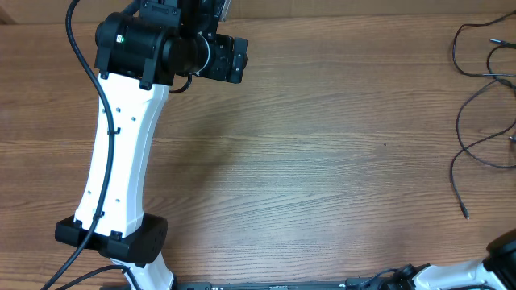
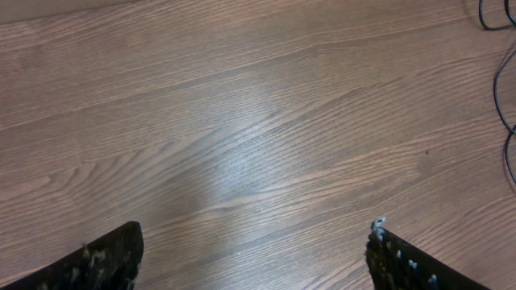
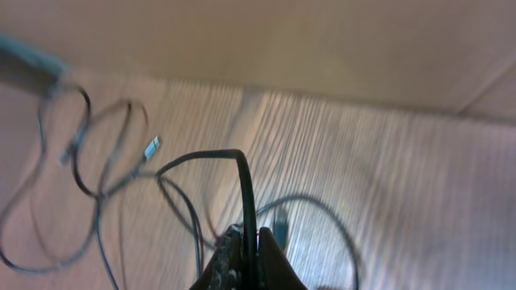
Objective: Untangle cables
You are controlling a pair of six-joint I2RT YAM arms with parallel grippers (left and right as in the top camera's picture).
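Note:
I will next lower the cable in my right gripper, bringing it back toward my base, and let go of the cable close above the table, where other loops and plugs lie.
The cables (image 1: 465,215) are thin black strands lying loose at the table's far right edge, partly cut off by the frame. My right gripper (image 3: 249,235) is shut on one black cable (image 3: 246,173), which rises from between its fingers and bends left. More loops (image 3: 101,193) and a silver plug (image 3: 151,147) lie on the wood below it. This gripper is out of the overhead view. My left gripper (image 2: 254,234) is open over bare wood at the table's back left, holding nothing. Cable strands (image 2: 494,80) show at the right edge of the left wrist view.
The left arm's white link (image 1: 121,153) runs from the front left up to its black wrist (image 1: 193,52). Part of the right arm (image 1: 500,258) shows at the front right corner. A pale board (image 3: 322,48) stands behind the table.

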